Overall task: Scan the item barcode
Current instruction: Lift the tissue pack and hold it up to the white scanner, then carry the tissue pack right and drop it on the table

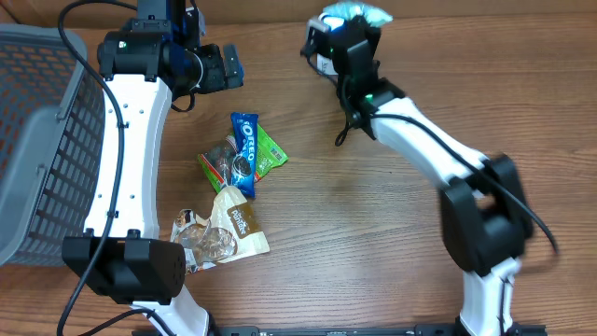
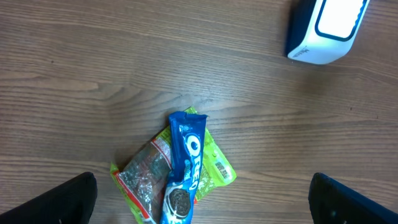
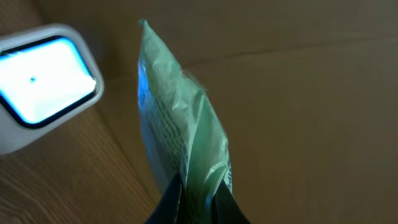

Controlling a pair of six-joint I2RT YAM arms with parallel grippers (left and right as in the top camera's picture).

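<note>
I need to move my right gripper back, to the right in the overhead view and down to the bare tabletop, free of snacks, and release the packet.
My right gripper (image 1: 343,37) is at the far edge of the table, shut on a pale green packet (image 1: 359,13). In the right wrist view the packet (image 3: 180,118) stands edge-on above the shut fingers (image 3: 168,205), next to the white scanner (image 3: 43,78) with its lit blue window. The left wrist view shows that scanner (image 2: 326,28) at the top right. My left gripper (image 1: 222,65) hangs open above the table with nothing between its fingers (image 2: 68,202). Below it lie a blue Oreo packet (image 2: 185,165) and a lime green packet (image 2: 217,168).
A grey mesh basket (image 1: 37,140) stands at the left edge. A pile of snacks lies mid-table: the Oreo packet (image 1: 244,149), a green packet (image 1: 269,151), a beige pouch (image 1: 238,224) and a clear cookie packet (image 1: 201,241). A brown cardboard wall (image 3: 298,112) rises behind the scanner.
</note>
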